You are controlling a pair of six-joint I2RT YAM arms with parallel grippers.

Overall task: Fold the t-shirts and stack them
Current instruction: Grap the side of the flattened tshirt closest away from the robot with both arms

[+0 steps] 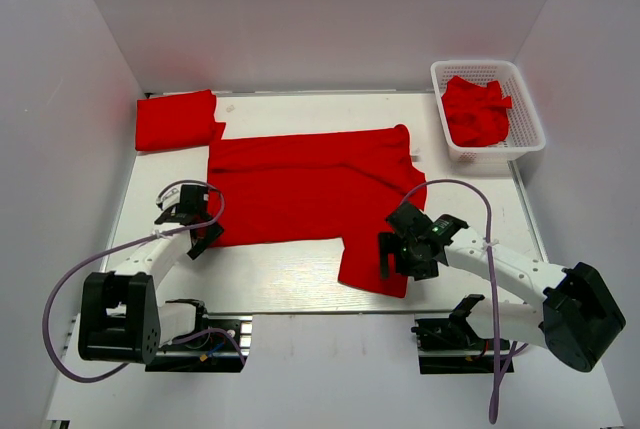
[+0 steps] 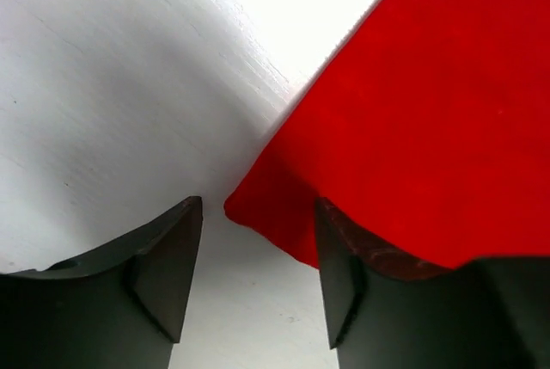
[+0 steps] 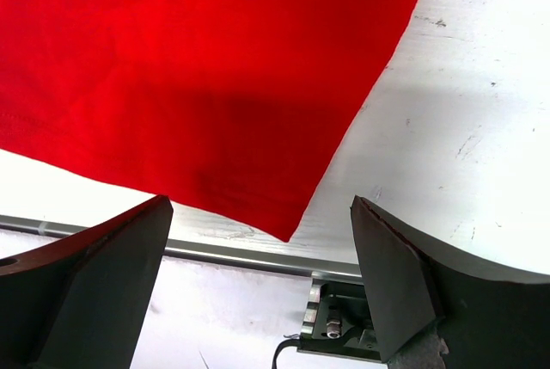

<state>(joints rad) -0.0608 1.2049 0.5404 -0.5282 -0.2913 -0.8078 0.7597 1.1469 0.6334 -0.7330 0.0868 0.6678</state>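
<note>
My right gripper should next go down onto the sleeve's near corner (image 1: 402, 292) (image 3: 285, 230) between its open fingers and close on it, because that corner already points in between the two fingers.
A red t-shirt (image 1: 300, 189) lies spread flat across the middle of the table, one sleeve (image 1: 375, 264) reaching toward the near edge. My left gripper (image 1: 200, 234) is open just off the shirt's near left corner (image 2: 249, 210); that corner sits between the open jaws, with the right finger (image 2: 339, 274) over the cloth. My right gripper (image 1: 400, 254) is open above the sleeve's near corner (image 3: 288, 231), not touching it. A folded red t-shirt (image 1: 175, 119) lies at the far left. More red t-shirts (image 1: 475, 109) are crumpled in the basket.
A white mesh basket (image 1: 525, 139) stands at the far right. The table's metal front rail (image 3: 232, 253) runs just below the sleeve corner. White walls enclose the table on the left, back and right.
</note>
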